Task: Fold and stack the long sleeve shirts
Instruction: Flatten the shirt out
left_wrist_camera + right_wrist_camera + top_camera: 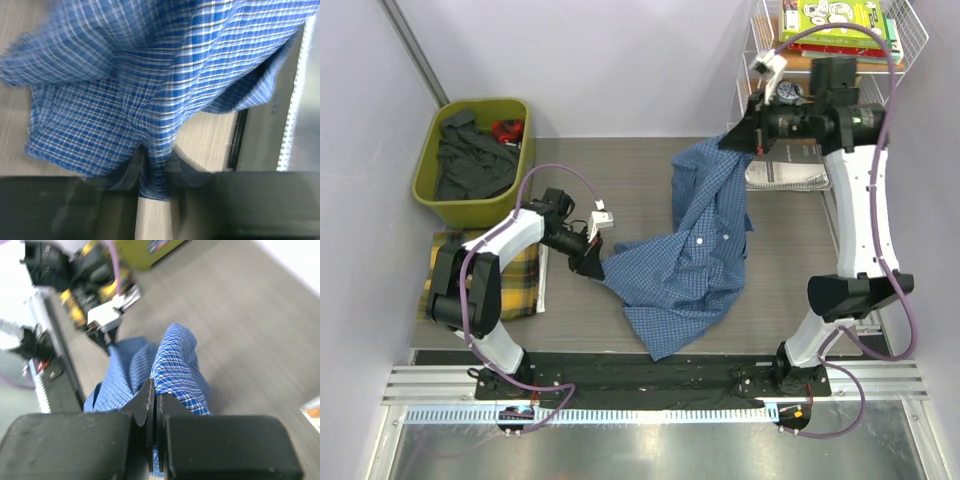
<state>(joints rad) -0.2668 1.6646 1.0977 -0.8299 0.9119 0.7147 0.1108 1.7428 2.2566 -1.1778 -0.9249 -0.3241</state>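
My right gripper moves down, back and to the right in the top view next. It releases the shirt's raised end on the bare tabletop, because the shirt hangs bunched.
The blue checked long sleeve shirt [690, 250] hangs across the middle of the table, lifted at its far right end and trailing down to the front. My right gripper [732, 137] holds that raised end high near the wire rack, shut on a fold of the cloth [175, 360]; in its wrist view the right gripper [156, 395] stands with its jaws pressed together. My left gripper [592, 265] is at the shirt's left edge, low over the table. In its own view the left gripper [156, 167] pinches a narrow fold of blue cloth [150, 75]. The yellow plaid shirt [520, 280] lies folded at the left, partly under the left arm.
A green bin [430, 190] with dark clothes stands at the back left. A white wire rack [910, 40] with books is at the back right, with a newspaper on its bottom shelf. A black rail [650, 370] runs along the table's near edge.
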